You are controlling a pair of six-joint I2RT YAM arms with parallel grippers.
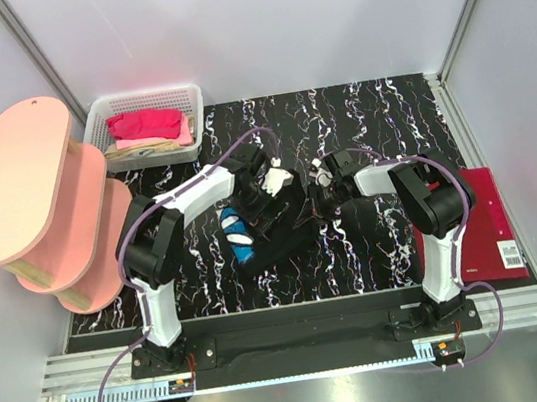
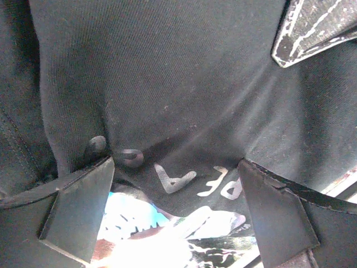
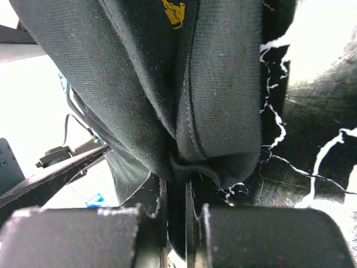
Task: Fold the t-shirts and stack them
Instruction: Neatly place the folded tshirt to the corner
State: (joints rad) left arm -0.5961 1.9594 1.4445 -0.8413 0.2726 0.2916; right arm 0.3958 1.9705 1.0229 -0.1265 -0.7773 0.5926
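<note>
The t-shirt's fold will next go outward with my right gripper, to the right in the top view, and be released, as the table's far corner beyond the red folder is bare.
The black t-shirt [image 1: 278,232] lies bunched at the table's middle, its white-and-blue print [image 1: 237,236] turned to the left. My left gripper [image 1: 272,182] hovers over its far edge, jaws wide open; in the left wrist view black cloth [image 2: 167,84] with silver letters fills the space beyond the fingers [image 2: 78,206]. My right gripper [image 1: 323,185] is shut on a folded edge of the black shirt [image 3: 217,111] and holds it raised; its jaws [image 3: 178,192] pinch the hem. A red shirt [image 1: 146,124] lies on a pink one [image 1: 160,139] in the basket.
The white mesh basket [image 1: 96,123] stands at the back left. A pink tiered shelf [image 1: 29,186] stands along the left edge. A dark red folder [image 1: 484,224] lies at the right edge. The table is black with white marbled streaks [image 1: 377,114].
</note>
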